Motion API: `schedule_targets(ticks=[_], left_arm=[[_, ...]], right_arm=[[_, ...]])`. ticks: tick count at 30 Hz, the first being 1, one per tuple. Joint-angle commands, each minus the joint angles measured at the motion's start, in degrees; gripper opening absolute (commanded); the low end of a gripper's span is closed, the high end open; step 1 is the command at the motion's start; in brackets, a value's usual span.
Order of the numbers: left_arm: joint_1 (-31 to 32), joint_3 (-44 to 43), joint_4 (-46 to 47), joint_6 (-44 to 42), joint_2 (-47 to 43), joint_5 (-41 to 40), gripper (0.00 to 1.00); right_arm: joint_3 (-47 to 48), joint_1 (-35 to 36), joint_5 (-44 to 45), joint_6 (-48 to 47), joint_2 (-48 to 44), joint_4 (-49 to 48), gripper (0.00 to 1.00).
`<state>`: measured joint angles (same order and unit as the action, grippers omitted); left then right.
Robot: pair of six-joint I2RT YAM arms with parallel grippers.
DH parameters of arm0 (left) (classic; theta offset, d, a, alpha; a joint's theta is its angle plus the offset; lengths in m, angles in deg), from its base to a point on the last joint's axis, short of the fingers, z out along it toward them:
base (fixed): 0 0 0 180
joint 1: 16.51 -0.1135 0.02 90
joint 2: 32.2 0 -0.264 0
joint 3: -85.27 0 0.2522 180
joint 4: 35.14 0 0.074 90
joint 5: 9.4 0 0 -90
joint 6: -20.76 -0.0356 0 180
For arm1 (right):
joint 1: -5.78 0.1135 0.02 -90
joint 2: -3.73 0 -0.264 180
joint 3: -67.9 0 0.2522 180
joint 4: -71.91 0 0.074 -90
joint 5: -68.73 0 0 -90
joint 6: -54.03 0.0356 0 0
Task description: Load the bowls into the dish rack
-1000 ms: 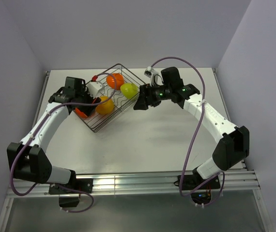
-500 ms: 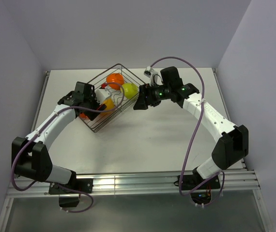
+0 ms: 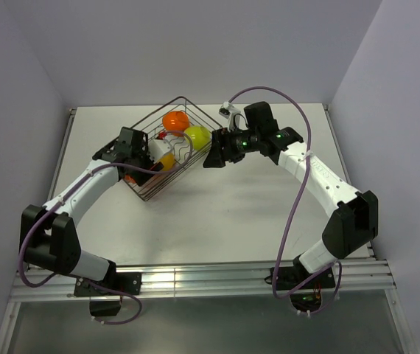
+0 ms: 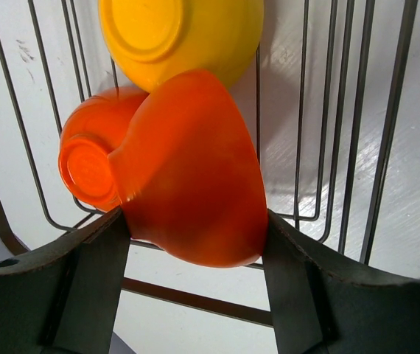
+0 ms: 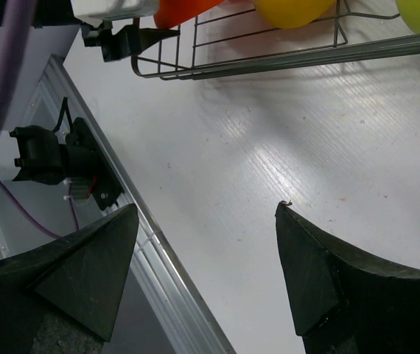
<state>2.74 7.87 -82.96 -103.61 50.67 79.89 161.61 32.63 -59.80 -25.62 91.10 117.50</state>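
The left gripper carries the red-orange bowl down toward the open wires beside the other red-orange bowl next.
The dish rack [image 3: 153, 193] stands at an angle at the back left of the table. In it I see an orange bowl [image 3: 175, 121], a lime green bowl [image 3: 197, 136] and a yellow bowl [image 3: 166, 161]. My left gripper [image 3: 163, 153] reaches over the rack's left side and is shut on a red-orange bowl [image 4: 195, 169], which touches both fingers. In the left wrist view another red-orange bowl [image 4: 91, 158] and the yellow bowl [image 4: 180, 37] lie on the rack's wires [image 4: 357, 147] just beyond it. My right gripper [image 3: 211, 158] hangs open and empty beside the rack's right corner.
In the right wrist view, bare white table [image 5: 269, 147] lies under the open fingers, with the rack's lower edge [image 5: 269, 63] above it. The aluminium rail [image 3: 210, 279] runs along the near edge. Grey walls close in the left, right and back.
My left arm has moved down at the rack's left side, carrying the red-orange bowl. The right arm has stayed where it was.
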Motion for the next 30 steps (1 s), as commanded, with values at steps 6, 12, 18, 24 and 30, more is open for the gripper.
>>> schedule_targets(ticks=[6, 12, 18, 24, 30], left_arm=[[0.9, 1.3, 2.6, -0.8, 1.9, -1.0, 0.04], [1.4, 1.8, 2.7, -0.8, 2.0, -1.0, 0.21], [1.9, 1.9, 1.7, -0.6, 1.9, -0.9, 0.49], [2.7, 1.1, 0.0, -0.3, 1.3, 0.0, 0.78], [3.2, -0.1, -1.4, 0.3, 1.1, 0.2, 0.99]], right_arm=[[1.8, -0.2, 0.6, -0.8, -0.7, 0.1, 0.82], [2.0, -0.2, 0.6, -0.9, -0.7, 0.3, 0.82], [2.2, -0.2, 0.7, -0.7, -0.4, 0.3, 0.82], [2.3, -0.2, 0.6, -0.8, -0.4, 0.4, 0.82], [2.1, -0.3, 0.8, -0.9, -0.5, 0.4, 0.82]])
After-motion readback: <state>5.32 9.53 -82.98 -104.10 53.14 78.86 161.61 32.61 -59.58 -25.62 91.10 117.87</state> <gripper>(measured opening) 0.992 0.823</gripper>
